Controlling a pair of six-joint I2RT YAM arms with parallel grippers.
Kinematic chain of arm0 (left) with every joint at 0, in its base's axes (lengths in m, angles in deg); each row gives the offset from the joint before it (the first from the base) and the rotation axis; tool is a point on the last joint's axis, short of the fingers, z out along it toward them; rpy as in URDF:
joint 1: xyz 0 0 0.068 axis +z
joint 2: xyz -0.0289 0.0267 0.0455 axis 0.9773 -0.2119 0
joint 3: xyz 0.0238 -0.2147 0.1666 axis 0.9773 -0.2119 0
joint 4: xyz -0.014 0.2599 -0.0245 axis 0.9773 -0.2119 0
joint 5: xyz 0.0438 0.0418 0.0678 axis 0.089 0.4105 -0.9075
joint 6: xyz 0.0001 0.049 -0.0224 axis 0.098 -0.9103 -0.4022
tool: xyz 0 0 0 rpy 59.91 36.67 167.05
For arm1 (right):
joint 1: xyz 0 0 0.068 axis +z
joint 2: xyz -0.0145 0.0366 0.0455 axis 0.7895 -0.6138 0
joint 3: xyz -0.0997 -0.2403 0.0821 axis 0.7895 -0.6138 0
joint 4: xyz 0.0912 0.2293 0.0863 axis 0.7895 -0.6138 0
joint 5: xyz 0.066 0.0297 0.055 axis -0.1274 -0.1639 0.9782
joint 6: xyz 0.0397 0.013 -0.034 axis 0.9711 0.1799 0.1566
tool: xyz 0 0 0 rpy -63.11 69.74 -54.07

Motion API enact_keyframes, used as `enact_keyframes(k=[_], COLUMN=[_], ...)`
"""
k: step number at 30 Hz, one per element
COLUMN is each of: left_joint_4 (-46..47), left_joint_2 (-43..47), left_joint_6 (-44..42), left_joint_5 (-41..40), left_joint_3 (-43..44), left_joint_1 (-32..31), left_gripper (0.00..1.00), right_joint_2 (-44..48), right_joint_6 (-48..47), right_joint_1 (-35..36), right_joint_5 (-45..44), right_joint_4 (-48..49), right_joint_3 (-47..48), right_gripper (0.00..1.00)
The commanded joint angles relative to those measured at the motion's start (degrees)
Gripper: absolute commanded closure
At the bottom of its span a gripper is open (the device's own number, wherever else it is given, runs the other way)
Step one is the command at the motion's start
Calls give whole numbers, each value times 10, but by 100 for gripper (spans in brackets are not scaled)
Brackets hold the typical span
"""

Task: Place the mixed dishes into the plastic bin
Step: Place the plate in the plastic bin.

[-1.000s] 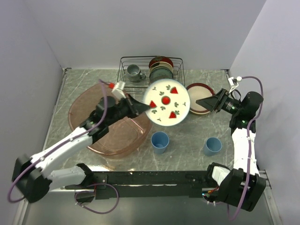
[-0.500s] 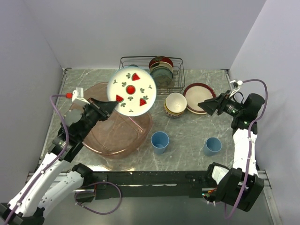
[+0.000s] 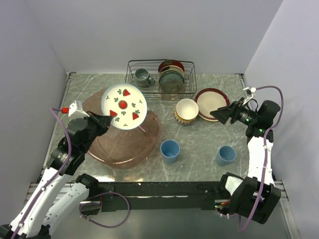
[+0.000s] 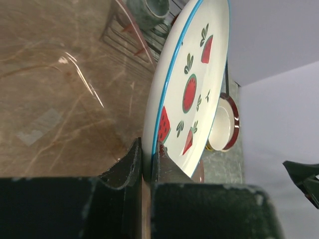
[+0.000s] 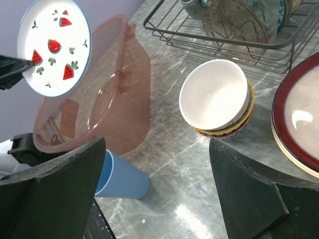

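Observation:
My left gripper lowers inside the bin's sides next and releases the plate's rim close above the bin's bottom, since it is bare beneath the white plate (image 3: 123,106).
My left gripper (image 3: 105,119) (image 4: 146,169) is shut on the rim of the strawberry-print white plate (image 3: 123,106) (image 4: 192,84) (image 5: 54,46), held in the air over the pinkish plastic bin (image 3: 107,149) (image 5: 99,114). The bin shows nothing inside. A cream bowl stacked in a red-patterned bowl (image 3: 187,111) (image 5: 218,97) stands right of the bin. To the right of the bowls lies a red-rimmed plate (image 3: 213,102) (image 5: 299,119) on top of other plates. Two light-blue cups (image 3: 170,150) (image 3: 226,155) (image 5: 119,179) stand near the front. My right gripper (image 3: 219,112) (image 5: 157,191) is open and empty beside the red-rimmed plate.
A black wire dish rack (image 3: 160,79) (image 5: 224,35) at the back holds a grey mug (image 3: 143,76) and upright dark plates (image 3: 172,74). Walls close in the table on the left, the back and the right.
The left arm has swung the strawberry plate leftward, from above the bowls to above the bin. The right gripper's jaws have stayed open about as wide; that arm has hardly moved.

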Motion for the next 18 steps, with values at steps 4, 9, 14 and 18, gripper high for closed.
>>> enact_keyframes(k=[4,9,14,18], left_joint_4=[50,41,39,38], left_joint_2=[36,35,34,28], left_joint_6=[31,38,45,45], left_joint_5=[-76,-97,-103,-104], left_joint_3=[10,-3,-18,-32], left_joint_1=[6,8,16,28], left_gripper=[99,99,99,99], right_joint_2=[-6,-6,-6,-6], right_joint_6=[-17,-21,-23,-23], right_joint_1=[-4,-4,-3,-4], right_joint_5=[-11,-14,-15,-15], right_joint_4=[-1,-6,-7,-7], right_joint_3=[2,2,2,2], right_gripper=[8,8,8,8])
